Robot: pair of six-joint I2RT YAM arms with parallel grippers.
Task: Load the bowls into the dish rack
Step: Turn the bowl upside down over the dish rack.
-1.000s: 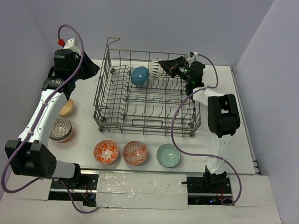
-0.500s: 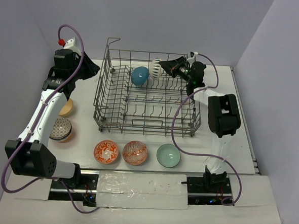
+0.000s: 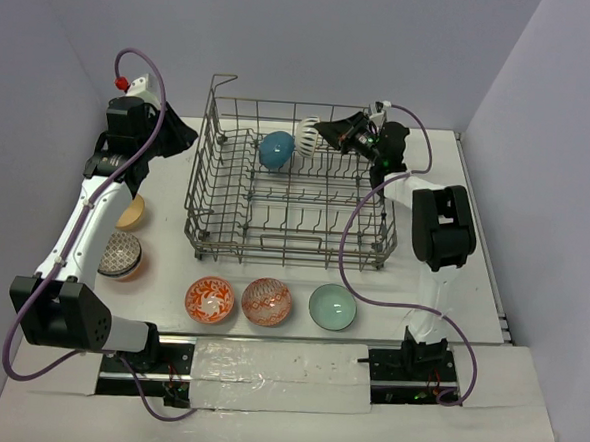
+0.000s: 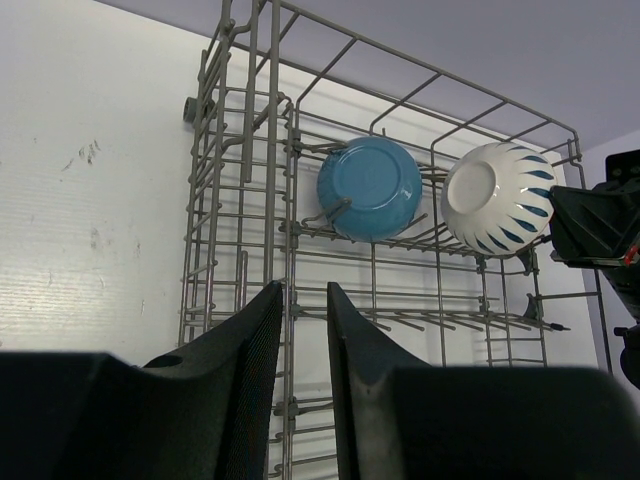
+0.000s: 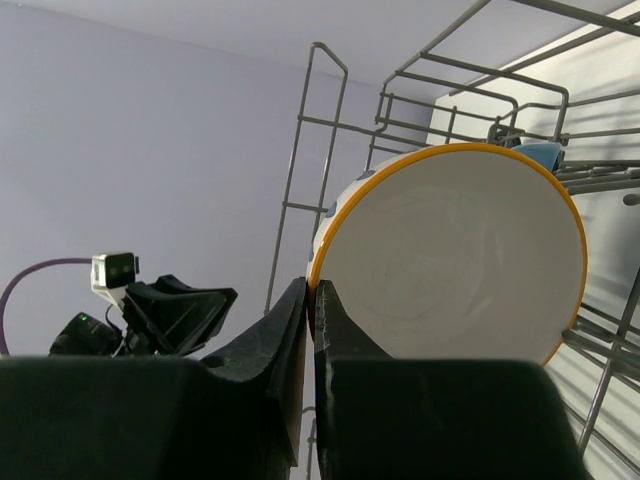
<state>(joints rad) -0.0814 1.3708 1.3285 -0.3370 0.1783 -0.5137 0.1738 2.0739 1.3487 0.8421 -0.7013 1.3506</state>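
I should next lower the white striped bowl with my right gripper onto the far wires of the rack beside the teal-blue bowl and let go of the striped bowl's rim, because those wires are empty below my right gripper.
The grey wire dish rack stands mid-table. A teal-blue bowl leans on edge among its far tines. Beside it a white striped bowl, orange-rimmed and plain inside, hangs at the rack's far right with my right gripper shut on its rim. My left gripper hovers outside the rack's left wall, jaws slightly parted with nothing between them. Two orange-red patterned bowls and a pale green bowl sit in front of the rack.
A tan bowl and a brown-and-white patterned bowl stacked on an orange one lie at the left under my left arm. The right arm's cable drapes over the rack's right front corner. Walls close in on both sides.
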